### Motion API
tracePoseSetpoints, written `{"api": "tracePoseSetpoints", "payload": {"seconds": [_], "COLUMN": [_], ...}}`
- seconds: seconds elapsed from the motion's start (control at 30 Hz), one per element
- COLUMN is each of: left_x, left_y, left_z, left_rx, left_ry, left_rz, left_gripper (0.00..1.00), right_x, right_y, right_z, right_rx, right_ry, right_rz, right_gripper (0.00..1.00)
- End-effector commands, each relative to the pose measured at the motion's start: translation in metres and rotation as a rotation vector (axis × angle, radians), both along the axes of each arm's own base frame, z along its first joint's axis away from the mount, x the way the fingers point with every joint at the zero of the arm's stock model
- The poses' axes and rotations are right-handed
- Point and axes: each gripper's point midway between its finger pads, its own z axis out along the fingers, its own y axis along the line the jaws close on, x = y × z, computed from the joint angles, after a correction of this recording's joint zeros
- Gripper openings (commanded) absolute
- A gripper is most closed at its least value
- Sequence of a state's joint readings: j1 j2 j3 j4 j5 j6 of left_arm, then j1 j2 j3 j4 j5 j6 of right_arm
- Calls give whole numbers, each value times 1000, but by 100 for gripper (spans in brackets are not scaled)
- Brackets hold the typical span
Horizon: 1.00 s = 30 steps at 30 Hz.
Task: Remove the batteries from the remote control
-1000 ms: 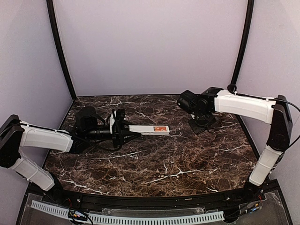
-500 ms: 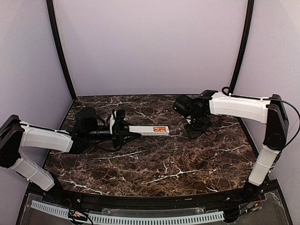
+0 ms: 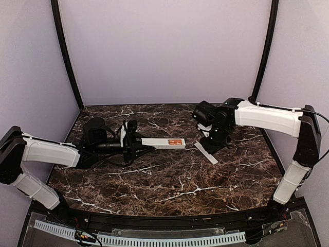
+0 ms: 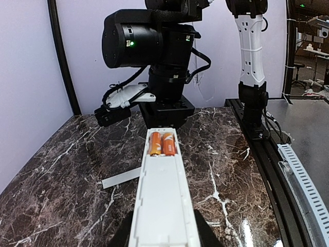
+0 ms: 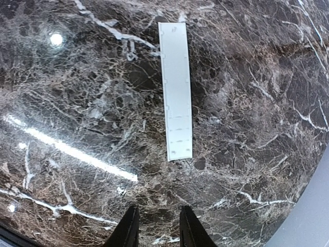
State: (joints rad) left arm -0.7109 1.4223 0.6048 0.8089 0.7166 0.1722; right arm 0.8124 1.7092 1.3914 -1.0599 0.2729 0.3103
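Note:
My left gripper is above the clear patch, so next it will go down until the remote control rests on the bare marble tabletop and release it there.
My left gripper (image 3: 138, 143) is shut on the white remote control (image 3: 163, 143) and holds its near end, back side up. In the left wrist view the remote (image 4: 160, 198) runs away from me, with the two orange batteries (image 4: 162, 143) side by side in the open recess at its far end. They show as an orange patch in the top view (image 3: 176, 142). My right gripper (image 3: 213, 138) hovers just right of the remote's far end, pointing down at the table. In the right wrist view its jaws (image 5: 156, 231) are open and empty.
A thin flat white strip, the battery cover (image 3: 205, 153), lies on the marble table (image 3: 169, 180) below my right gripper. It also shows in the right wrist view (image 5: 176, 90) and left of the remote (image 4: 121, 177) in the left wrist view. Purple walls close the back and sides.
The white cover strip now lies on the table; it was not visible before. My right gripper has moved slightly down and to the front left. The left arm and remote have not moved.

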Motion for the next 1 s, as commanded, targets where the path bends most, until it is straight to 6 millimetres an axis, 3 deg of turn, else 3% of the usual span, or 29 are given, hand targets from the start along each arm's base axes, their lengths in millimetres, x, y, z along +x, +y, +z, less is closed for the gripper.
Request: {"api": "tracePoseSetpoints", "payload": {"seconds": [0.0, 0.27, 0.43, 0.67, 0.97], "left_x": [-5, -7, -10, -7, 20], "left_y": [4, 8, 13, 12, -5], "left_z": [6, 5, -13, -36, -70], "left_rx": [-9, -10, 12, 38, 89], "left_ry": [1, 33, 87, 134, 156], "left_rz": [-3, 14, 35, 46, 72], "left_gripper": [0, 0, 0, 0, 0], "right_x": [-5, -2, 5, 14, 30], "right_y": [23, 46, 45, 41, 45], "right_z": [18, 44, 61, 74, 98], "right_rx": [152, 435, 583, 652, 746], "right_ry": [-4, 14, 1, -53, -167], "right_rz": [33, 40, 18, 4, 2], "right_gripper": [28, 38, 42, 41, 40]}}
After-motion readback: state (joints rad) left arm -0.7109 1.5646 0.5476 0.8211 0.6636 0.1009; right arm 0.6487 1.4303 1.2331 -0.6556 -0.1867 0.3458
